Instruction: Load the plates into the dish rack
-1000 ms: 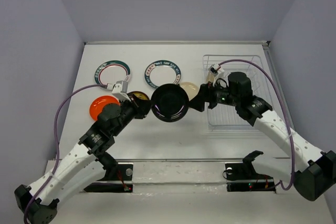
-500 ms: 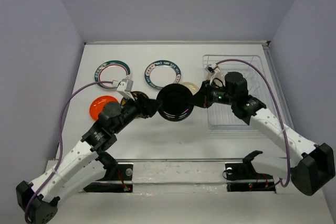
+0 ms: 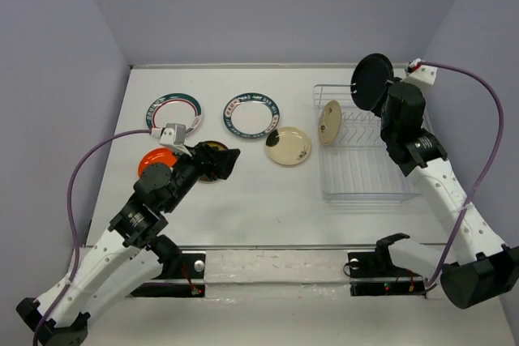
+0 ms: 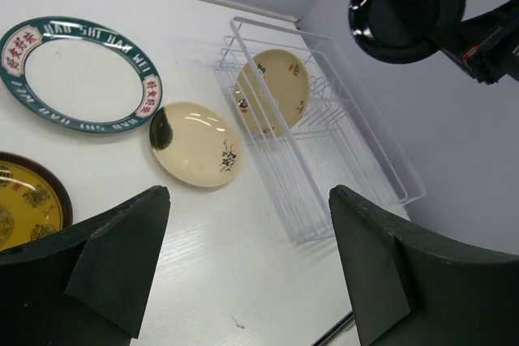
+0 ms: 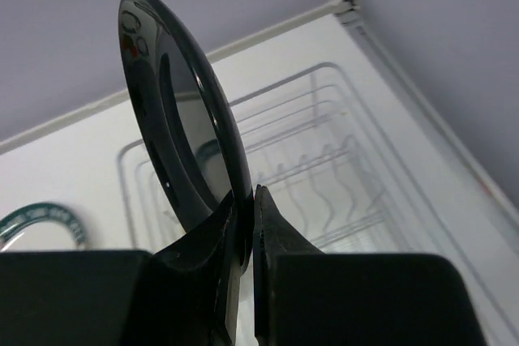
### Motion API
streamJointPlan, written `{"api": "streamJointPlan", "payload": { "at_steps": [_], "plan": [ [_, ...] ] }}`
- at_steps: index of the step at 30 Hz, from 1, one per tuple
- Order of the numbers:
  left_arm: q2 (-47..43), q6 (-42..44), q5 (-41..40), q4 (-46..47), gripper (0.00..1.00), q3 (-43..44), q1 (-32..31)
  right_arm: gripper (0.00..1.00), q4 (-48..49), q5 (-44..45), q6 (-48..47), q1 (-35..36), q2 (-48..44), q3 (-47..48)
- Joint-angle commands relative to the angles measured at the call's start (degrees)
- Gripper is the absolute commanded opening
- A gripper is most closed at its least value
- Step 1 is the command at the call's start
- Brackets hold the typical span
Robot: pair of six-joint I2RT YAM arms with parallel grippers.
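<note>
The right gripper should move down toward the standing cream plate next and bring the black plate (image 3: 372,81) down between the wires, since the wire slots beside that cream plate are empty.
My right gripper (image 3: 388,91) (image 5: 246,224) is shut on the rim of the black plate (image 3: 372,81) (image 5: 182,111) (image 4: 405,7). It holds the plate on edge, high over the far side of the white wire dish rack (image 3: 357,197) (image 4: 340,200) (image 5: 324,176). One cream plate (image 3: 329,121) (image 4: 276,91) stands in the rack's left end. Another cream plate (image 3: 288,146) (image 4: 195,143) lies flat left of the rack. My left gripper (image 3: 230,164) (image 4: 243,273) hangs open and empty over the table, by the amber plate (image 3: 212,151) (image 4: 24,200).
Two white plates with green-and-red rims (image 3: 173,111) (image 3: 250,113) lie at the back of the table. An orange plate (image 3: 154,161) sits at the left, partly under my left arm. Grey walls close in the table on three sides.
The black plate passed from my left gripper to my right. The left opened and rose a little; the right shut on the plate and carried it up and right above the rack.
</note>
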Motion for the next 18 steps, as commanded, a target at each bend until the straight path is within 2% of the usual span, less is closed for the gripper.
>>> {"api": "streamJointPlan", "payload": {
  "at_steps": [1,4,6,10,12,14,18],
  "plan": [
    [-0.65,-4.69,-6.25,-0.51,0.90,-3.48,-0.18,0.07,1.61,19.58,-8.10,-1.70,5.40,3.60],
    [-1.01,-9.10,-11.07,-0.51,0.92,-6.56,-0.18,0.07,2.06,19.95,-10.39,-1.70,9.00,3.95],
    [-1.01,-11.66,-12.58,-2.00,0.93,-8.41,-0.18,0.07,1.97,16.54,-9.96,-1.70,10.50,3.69],
    [-0.83,-14.91,-15.04,-3.59,0.94,-10.25,-0.18,0.07,1.80,15.91,-10.30,-1.70,14.81,3.51],
    [-0.92,-18.58,-16.80,-4.81,0.99,-11.83,-0.18,0.07,0.84,13.72,-9.35,-1.70,16.65,3.86],
    [-0.83,-20.88,-19.51,-5.52,0.99,-13.41,-0.18,0.07,0.22,12.05,-8.29,-1.70,17.80,4.39],
    [-0.39,-21.95,-23.21,-7.02,0.99,-15.35,-0.18,0.07,-1.10,10.46,-6.88,-1.70,19.82,5.27]
  ]
}}
